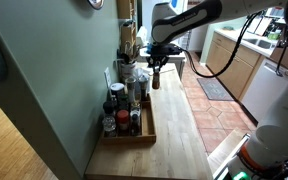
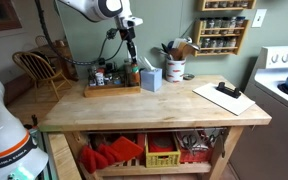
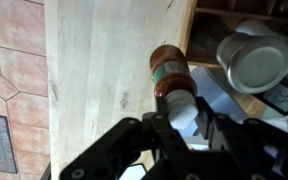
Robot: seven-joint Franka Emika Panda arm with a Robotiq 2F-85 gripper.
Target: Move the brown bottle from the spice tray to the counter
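The bottle will go down next onto the bare wood in front of the blue box, where my gripper will release the pale cap, as that wood is below and clear of the tray [image 2: 112, 91].
My gripper [image 3: 184, 112] is shut on the pale cap of the brown bottle [image 3: 168, 72], which has a green-banded label and hangs below the jaws over bare wood. In both exterior views the gripper [image 1: 156, 62] [image 2: 130, 42] holds the bottle [image 1: 155, 80] [image 2: 132, 56] in the air, just past the far end of the spice tray [image 1: 147, 136] [image 2: 112, 91]. The tray holds several jars and dark bottles against the wall. The wooden counter [image 1: 180, 130] [image 2: 159, 108] lies underneath.
A blue box [image 2: 151, 78] and a utensil holder [image 2: 175, 68] stand beside the tray. A metal can [image 3: 256, 62] is near the bottle. A clipboard [image 2: 224, 96] lies at the counter's end. A spice rack [image 2: 224, 25] hangs on the wall.
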